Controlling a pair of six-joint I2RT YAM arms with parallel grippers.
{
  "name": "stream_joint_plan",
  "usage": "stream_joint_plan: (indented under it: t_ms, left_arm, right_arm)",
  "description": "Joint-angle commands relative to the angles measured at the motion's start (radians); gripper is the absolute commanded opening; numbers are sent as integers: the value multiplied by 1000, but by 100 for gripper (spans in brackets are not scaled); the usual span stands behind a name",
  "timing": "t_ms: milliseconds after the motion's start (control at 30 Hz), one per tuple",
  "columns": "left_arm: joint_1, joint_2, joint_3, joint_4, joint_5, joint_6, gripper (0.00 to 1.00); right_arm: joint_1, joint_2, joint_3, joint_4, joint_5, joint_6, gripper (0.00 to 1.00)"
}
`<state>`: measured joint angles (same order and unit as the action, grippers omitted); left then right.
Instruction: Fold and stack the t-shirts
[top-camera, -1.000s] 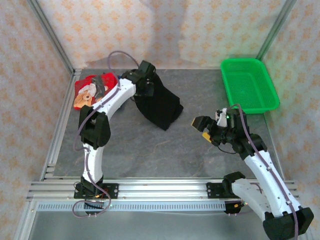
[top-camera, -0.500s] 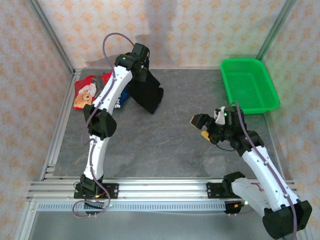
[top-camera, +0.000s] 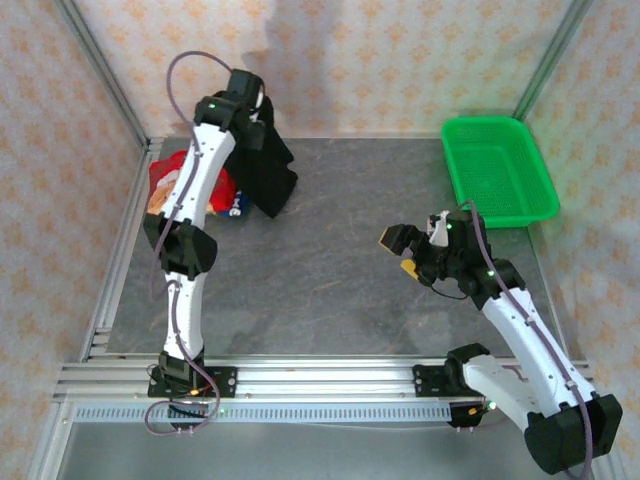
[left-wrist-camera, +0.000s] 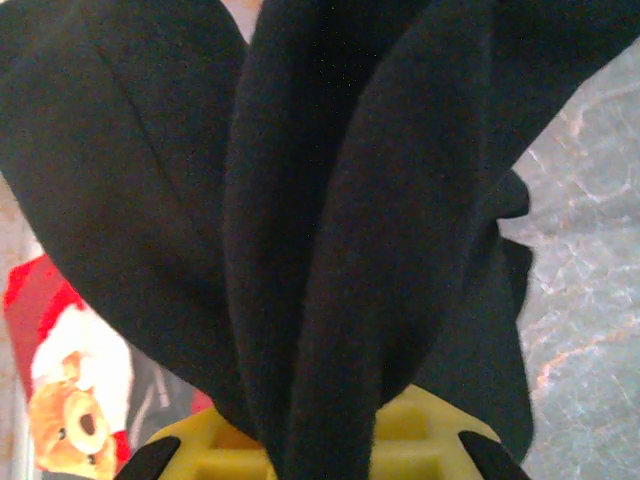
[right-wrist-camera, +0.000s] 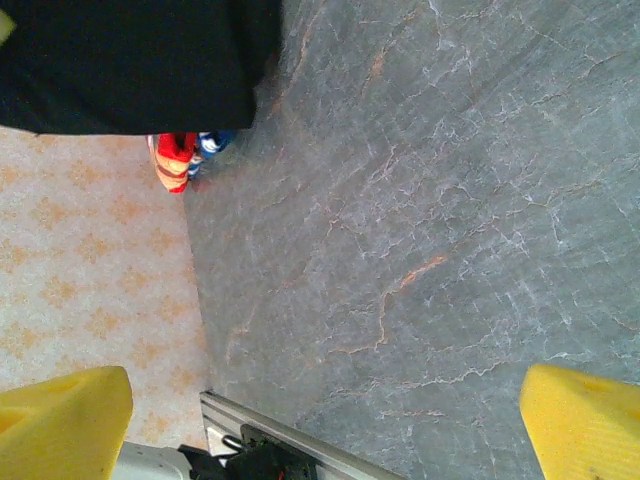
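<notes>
I should move my left gripper toward the side bar and lower it over the red t-shirt (top-camera: 165, 178) (left-wrist-camera: 82, 365) to let go of the black t-shirt's fold. The red t-shirt's bear print lies uncovered beside the hanging cloth.
My left gripper (top-camera: 250, 108) is raised high at the back left, shut on a bunched fold of the black t-shirt (top-camera: 268, 172). The shirt hangs from it, its lower edge near the table. In the left wrist view the black cloth (left-wrist-camera: 330, 220) runs down between the yellow jaws of the left gripper (left-wrist-camera: 320, 462). Under and left of the hanging shirt lies the red t-shirt (top-camera: 165, 178) with its bear print (left-wrist-camera: 65, 405), and a bit of blue t-shirt (top-camera: 233, 206) shows beside it. My right gripper (top-camera: 404, 250) hovers open over bare table at centre right, its fingertips (right-wrist-camera: 62, 412) wide apart.
A green mesh basket (top-camera: 500, 172) stands at the back right corner. An aluminium frame rail (top-camera: 320, 380) runs along the near edge, and patterned walls close in the back and sides. Grey table (top-camera: 330, 270) lies between the two arms.
The left arm has swung up and to the back left, carrying the black t-shirt off the table's middle toward the red one. The right gripper has barely moved.
</notes>
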<state>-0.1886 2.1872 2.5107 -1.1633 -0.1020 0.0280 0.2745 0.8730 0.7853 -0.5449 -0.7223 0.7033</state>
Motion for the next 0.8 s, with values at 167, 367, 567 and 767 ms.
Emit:
stream_joint_plan:
  t_ms: [167, 367, 567, 767]
  left_arm:
    - [138, -136, 10, 23, 61, -12, 0]
    - [260, -200, -217, 108, 115, -17, 0]
    - [390, -209, -533, 308, 154, -73, 0]
    - [529, 19, -383, 227, 155, -223, 85]
  right_arm:
    - [8, 30, 27, 36, -9, 6, 99]
    - [8, 46, 36, 31, -5, 4, 99]
    - [9, 79, 38, 45, -3, 16, 99]
    - [14, 136, 84, 21, -11, 3, 99]
